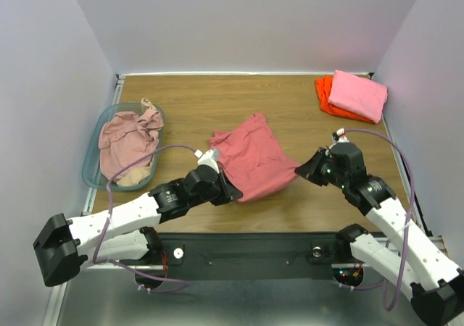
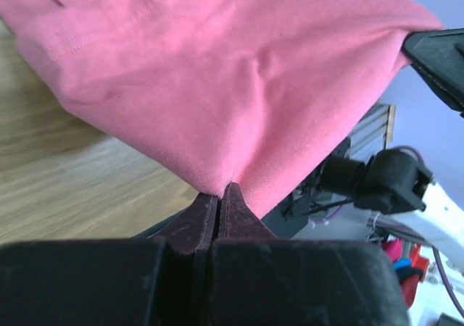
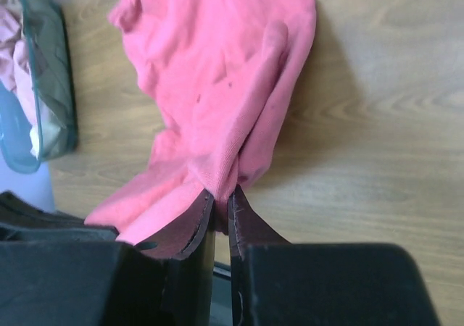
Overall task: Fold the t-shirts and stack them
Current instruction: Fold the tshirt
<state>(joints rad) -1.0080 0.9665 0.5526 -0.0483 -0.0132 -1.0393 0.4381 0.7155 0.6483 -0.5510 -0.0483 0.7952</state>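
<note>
I will move my left gripper outward over the shirt to the shirt's far corner on the basket side and let go there, because that part of the shirt is already resting on the wood.
The salmon-red t-shirt (image 1: 252, 156) hangs stretched between my two grippers above the near middle of the table. My left gripper (image 1: 233, 193) is shut on its near left corner (image 2: 225, 159). My right gripper (image 1: 303, 169) is shut on its near right corner (image 3: 221, 174). The far part of the shirt rests on the wood. A folded bright pink t-shirt (image 1: 359, 94) lies on a folded orange one (image 1: 328, 98) at the far right corner. Pale pink and beige shirts (image 1: 129, 139) lie crumpled in the basket.
The translucent blue-green basket (image 1: 93, 156) stands at the left edge of the table; it also shows in the right wrist view (image 3: 36, 94). Bare wood lies between the held shirt and the stack. Walls close in on three sides.
</note>
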